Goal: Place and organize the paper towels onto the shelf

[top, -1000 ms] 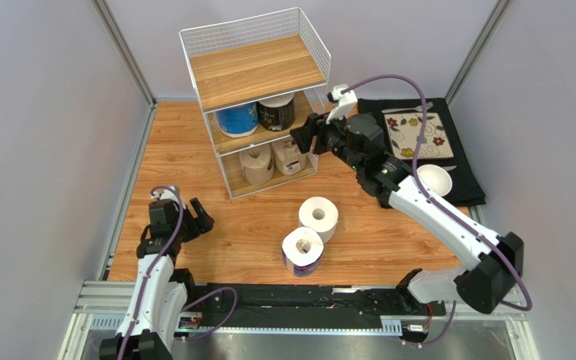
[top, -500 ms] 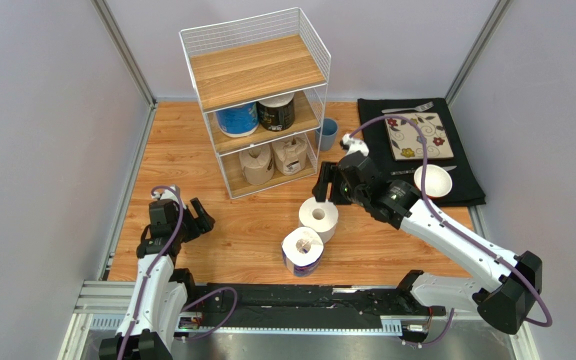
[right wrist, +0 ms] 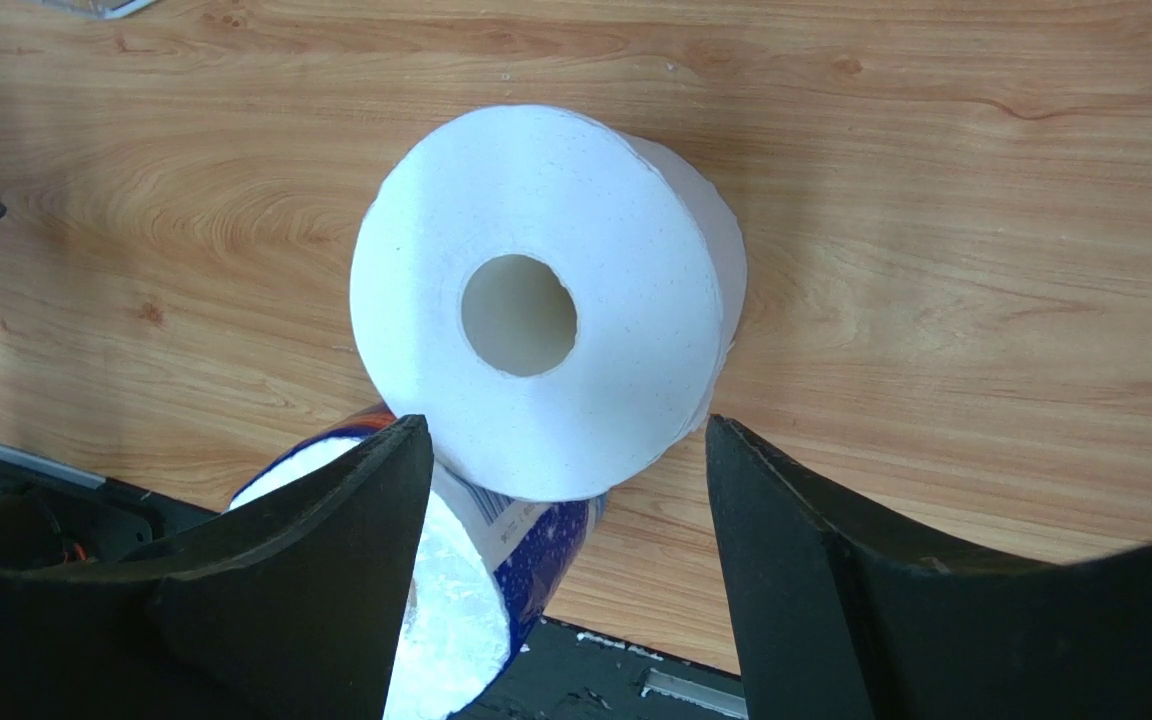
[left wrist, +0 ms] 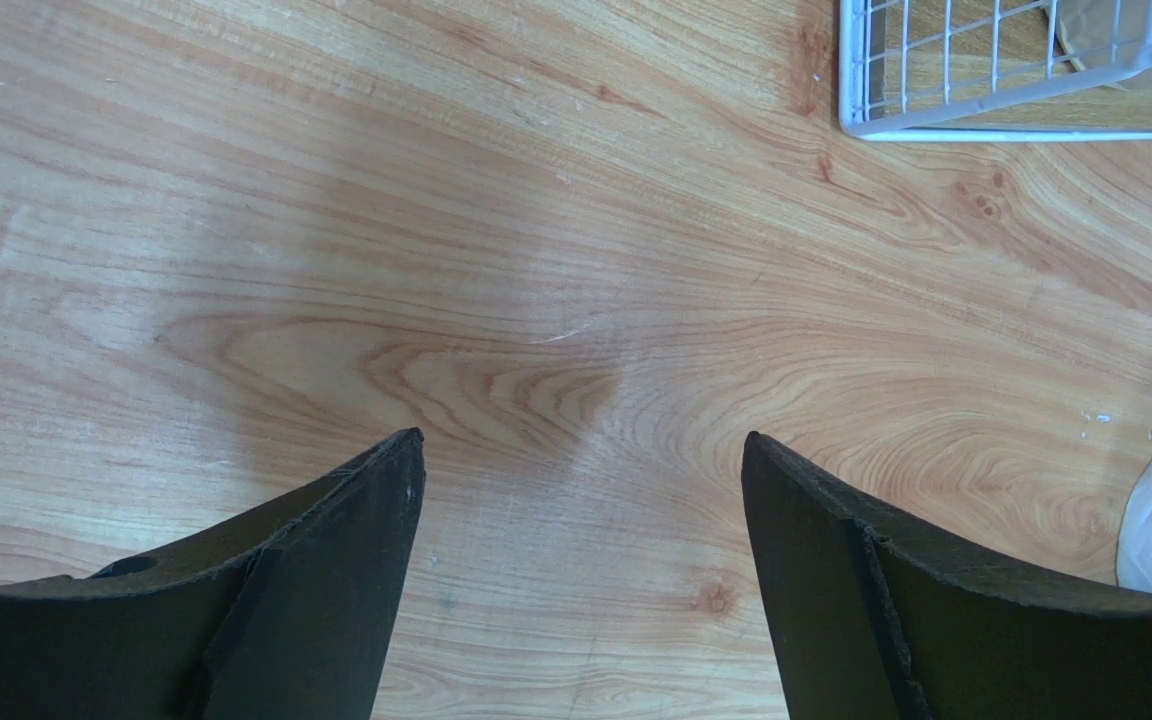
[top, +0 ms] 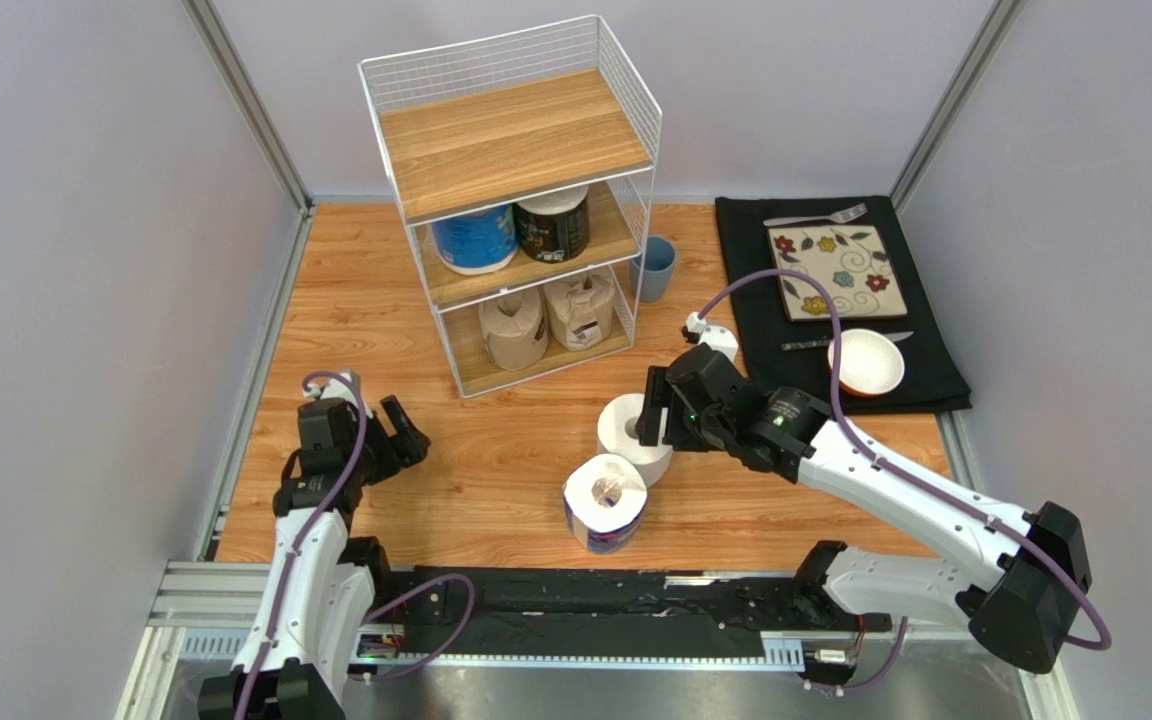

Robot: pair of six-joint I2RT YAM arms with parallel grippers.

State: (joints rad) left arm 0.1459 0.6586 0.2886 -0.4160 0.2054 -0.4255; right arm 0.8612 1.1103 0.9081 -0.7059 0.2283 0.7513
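The white roll's side (top: pixel 657 452) (right wrist: pixel 654 318) is below my right gripper. My right gripper needs to go down onto it next, toward the right in the wrist view.
A plain white paper towel roll (top: pixel 636 435) (right wrist: pixel 545 300) stands on end on the table, touching a blue-wrapped roll (top: pixel 605 503) (right wrist: pixel 462 600) in front of it. My right gripper (top: pixel 654 405) (right wrist: pixel 567 423) hangs open just above the white roll, which lies ahead of its fingers, holding nothing. The shelf (top: pixel 515 143) stands at the back. Its middle tier carries a blue-wrapped roll (top: pixel 474 237) and a dark-wrapped roll (top: pixel 552 222). On the bottom tier are two brown rolls (top: pixel 513 327). My left gripper (top: pixel 387 435) (left wrist: pixel 582 438) is open over bare wood.
A blue cup (top: pixel 657 267) stands right of the shelf. A black cloth (top: pixel 935 338) at the back right holds a patterned plate (top: pixel 835 270), a fork (top: pixel 815 218) and a white bowl (top: pixel 868 360). The shelf's wire corner (left wrist: pixel 988 75) shows in the left wrist view.
My right arm has drawn back from the shelf's right side and come down over the white roll. The left arm has not moved.
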